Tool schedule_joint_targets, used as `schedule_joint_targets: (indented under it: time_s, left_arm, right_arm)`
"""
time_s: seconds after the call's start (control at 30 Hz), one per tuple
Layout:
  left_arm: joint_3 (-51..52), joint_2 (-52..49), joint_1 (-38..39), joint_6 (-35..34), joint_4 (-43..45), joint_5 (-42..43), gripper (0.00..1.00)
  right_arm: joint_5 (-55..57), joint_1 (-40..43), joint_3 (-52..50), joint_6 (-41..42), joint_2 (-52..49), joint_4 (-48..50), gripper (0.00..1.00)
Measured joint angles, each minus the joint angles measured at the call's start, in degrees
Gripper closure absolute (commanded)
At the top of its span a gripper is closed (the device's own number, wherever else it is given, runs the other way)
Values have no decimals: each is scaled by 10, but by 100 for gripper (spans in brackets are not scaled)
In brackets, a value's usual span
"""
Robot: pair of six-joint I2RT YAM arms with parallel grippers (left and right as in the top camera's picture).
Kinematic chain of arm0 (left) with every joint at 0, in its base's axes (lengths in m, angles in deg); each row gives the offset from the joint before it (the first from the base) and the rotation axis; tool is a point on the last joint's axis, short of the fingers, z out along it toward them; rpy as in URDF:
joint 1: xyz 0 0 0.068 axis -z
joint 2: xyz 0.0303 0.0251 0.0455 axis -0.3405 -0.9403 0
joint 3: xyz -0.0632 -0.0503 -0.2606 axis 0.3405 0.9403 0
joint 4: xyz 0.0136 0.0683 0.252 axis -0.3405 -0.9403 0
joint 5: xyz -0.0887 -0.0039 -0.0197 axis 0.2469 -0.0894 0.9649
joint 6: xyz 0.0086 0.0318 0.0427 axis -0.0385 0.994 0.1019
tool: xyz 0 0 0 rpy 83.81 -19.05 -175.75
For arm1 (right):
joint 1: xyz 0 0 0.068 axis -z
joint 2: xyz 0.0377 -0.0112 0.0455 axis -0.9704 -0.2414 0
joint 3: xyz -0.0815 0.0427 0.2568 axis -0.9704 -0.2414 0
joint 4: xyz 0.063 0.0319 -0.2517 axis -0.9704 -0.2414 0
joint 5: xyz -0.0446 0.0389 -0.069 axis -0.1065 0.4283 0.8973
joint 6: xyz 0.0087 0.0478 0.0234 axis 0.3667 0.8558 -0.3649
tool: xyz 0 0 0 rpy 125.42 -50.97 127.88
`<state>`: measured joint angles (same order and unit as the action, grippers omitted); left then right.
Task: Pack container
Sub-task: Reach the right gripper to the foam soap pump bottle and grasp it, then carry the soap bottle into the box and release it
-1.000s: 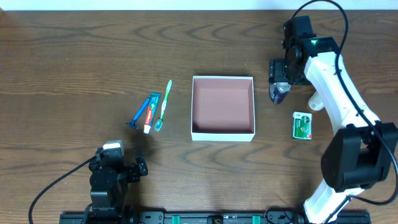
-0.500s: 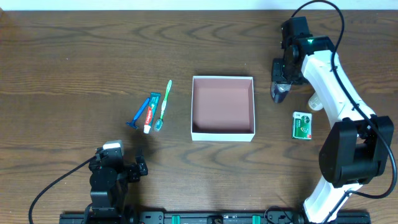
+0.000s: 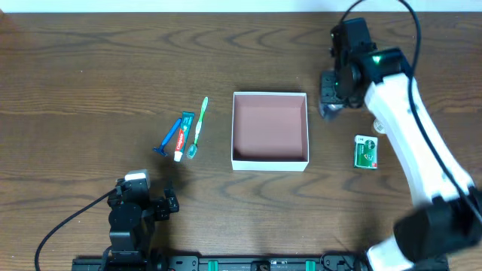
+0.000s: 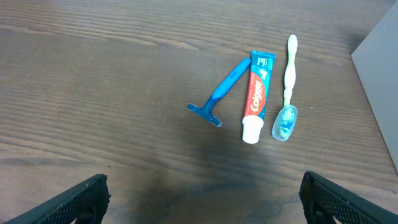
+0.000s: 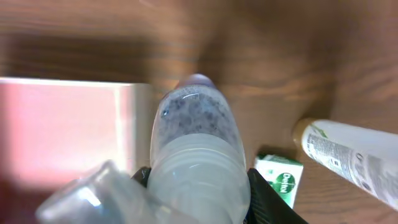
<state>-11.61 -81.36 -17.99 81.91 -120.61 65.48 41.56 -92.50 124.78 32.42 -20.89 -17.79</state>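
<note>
The bottom of the container is bare on the toothbrush side. I will next raise my right gripper, move it across the container's side toward the toothbrush side, and lower the bottle into the container's far corner there [image 3: 248,111] [image 5: 26,104].
The container [image 3: 269,95], a square white-walled box with a pink inside, sits mid-table and holds nothing. My right gripper [image 3: 330,102] is shut on a clear plastic bottle [image 5: 198,124] and holds it just off the container's far right corner [image 5: 62,124]. My left gripper [image 3: 151,205] is open and empty near the front edge, its fingers [image 4: 202,199] spread wide over bare wood. A blue razor [image 4: 221,93], a toothpaste tube [image 4: 256,93] and a green toothbrush [image 4: 288,81] lie side by side left of the container.
A green soap box [image 3: 366,151] lies right of the container and also shows in the right wrist view [image 5: 280,177]. A white bottle [image 5: 354,158] lies beside it, mostly under my right arm in the overhead view. The container's wall [image 4: 379,74] edges the left wrist view.
My right gripper has moved left and toward the far side with the clear bottle, closer to the container's far right corner. The left arm has not moved.
</note>
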Motion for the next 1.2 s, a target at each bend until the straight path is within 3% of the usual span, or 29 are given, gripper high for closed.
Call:
schedule_joint_targets:
  time_s: [0.27, 0.37, 0.5, 0.7, 0.77, 0.9, 1.1, 1.2]
  left_arm:
    - [0, 0, 0, 0, 0, 0, 2]
    - [0, 0, 0, 0, 0, 0, 2]
    - [0, 0, 0, 0, 0, 0, 2]
    - [0, 0, 0, 0, 0, 0, 2]
    - [0, 0, 0, 0, 0, 0, 2]
    - [0, 0, 0, 0, 0, 0, 2]
    - [0, 0, 0, 0, 0, 0, 2]
    - [0, 0, 0, 0, 0, 0, 2]
  right_arm:
    - [-4, -120, 32, 48, 97, -21, 87]
    - [-4, -157, 31, 73, 71, -21, 85]
    - [-5, -200, 30, 95, 1, 9, 76]
    - [-13, -223, 29, 115, -110, 62, 81]
    - [-12, -223, 27, 122, -139, 76, 67]
    - [-6, -223, 26, 132, -165, 103, 48]
    - [-6, -221, 26, 123, -162, 108, 24]
    - [-4, -211, 26, 118, -149, 92, 19]
